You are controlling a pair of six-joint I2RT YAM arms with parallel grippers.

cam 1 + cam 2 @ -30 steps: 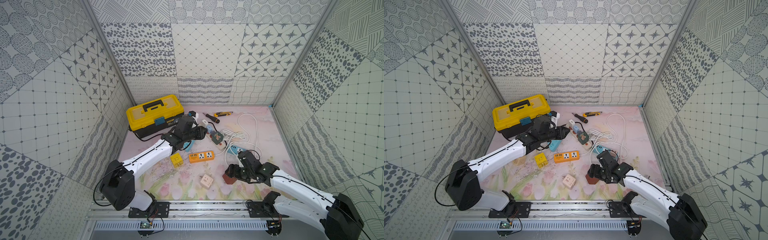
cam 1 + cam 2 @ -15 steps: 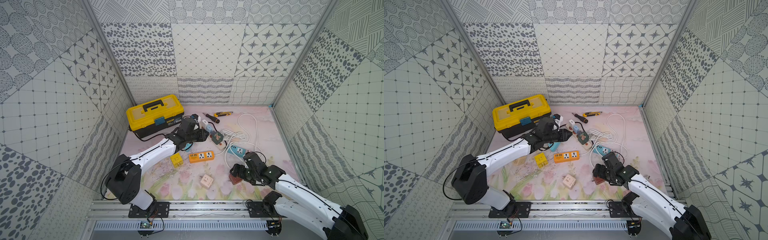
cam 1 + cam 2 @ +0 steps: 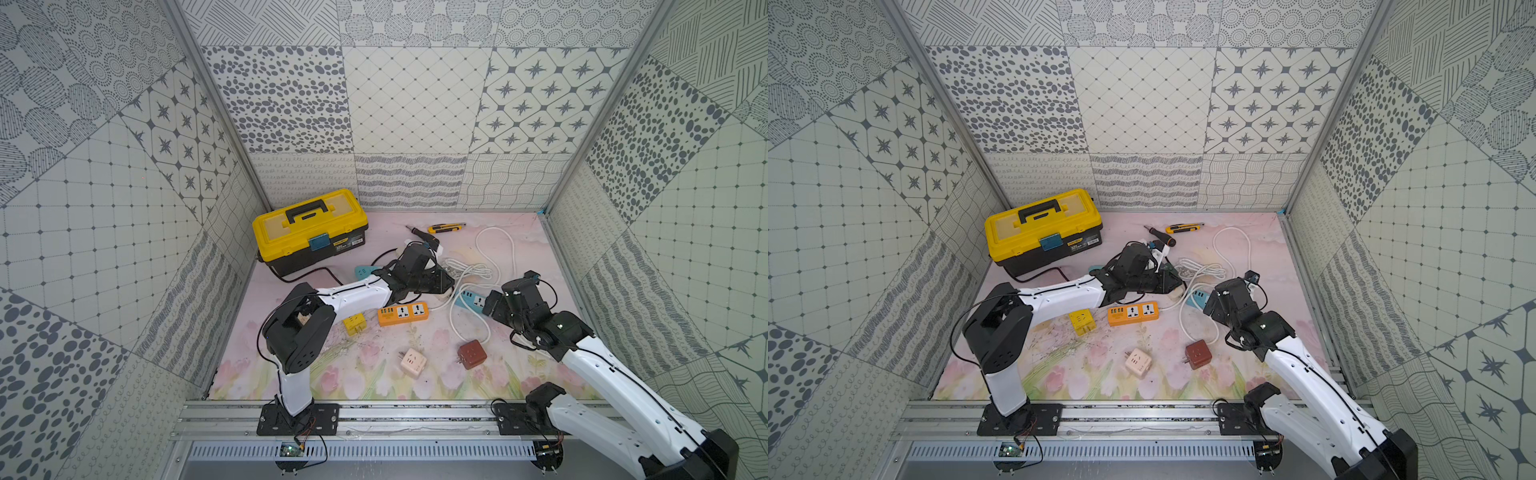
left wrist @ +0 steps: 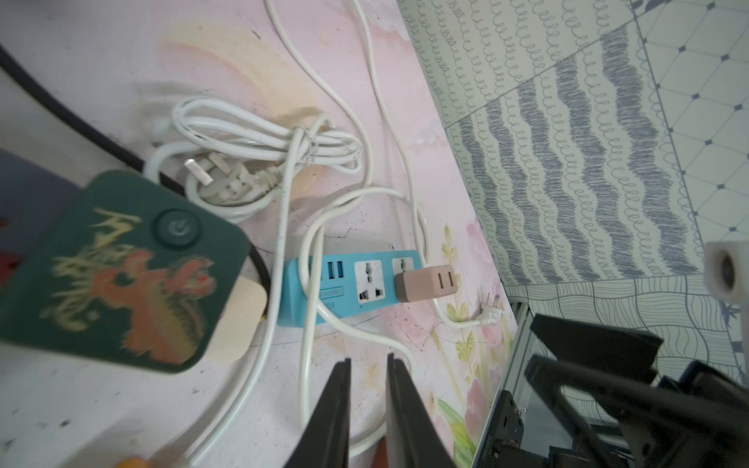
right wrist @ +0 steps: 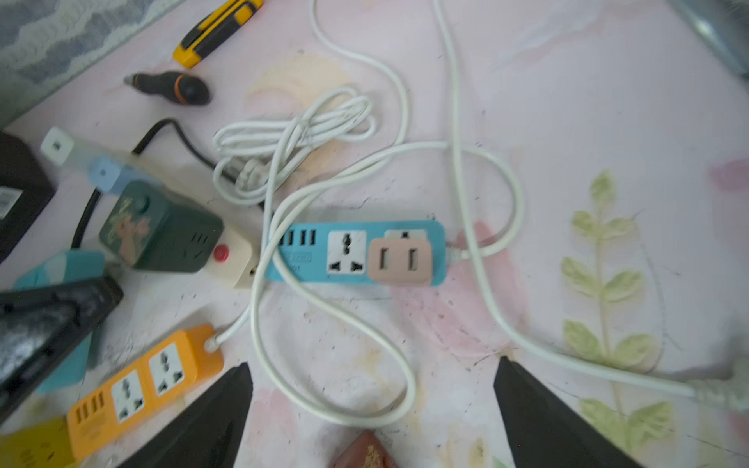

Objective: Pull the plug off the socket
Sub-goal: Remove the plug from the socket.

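The right gripper moves outward and down next until its open fingers straddle the plug. The pink-beige plug (image 5: pixel 399 259) still sits in the blue socket strip's end outlet.
A pink-beige plug (image 5: pixel 399 259) (image 4: pixel 425 283) sits in the end outlet of the blue socket strip (image 5: pixel 308 259) (image 3: pixel 469 298). Beside it a green cube adapter (image 5: pixel 162 227) (image 4: pixel 117 275) is plugged into a cream socket strip (image 5: pixel 235 259). My left gripper (image 4: pixel 369 358) (image 3: pixel 446 282) hovers just past the green cube, its jaws a narrow gap apart with only mat between them. The right gripper (image 5: pixel 372 362) (image 3: pixel 488 305) stands wide open and empty, aimed at the blue strip from the front. A red cube plug (image 3: pixel 471 354) (image 3: pixel 1198 354) lies loose on the mat.
White cords (image 3: pixel 494 249) loop over and around the blue strip. An orange strip (image 3: pixel 402 313), a yellow cube (image 3: pixel 354 324) and a cream cube (image 3: pixel 412 360) lie in front. A yellow toolbox (image 3: pixel 309 232), screwdriver (image 3: pixel 424 236) and utility knife (image 3: pixel 444 227) lie at the back.
The right gripper let go of the red cube, opened wide and moved back toward the blue strip. The left gripper slid right past the green cube and its jaws narrowed.
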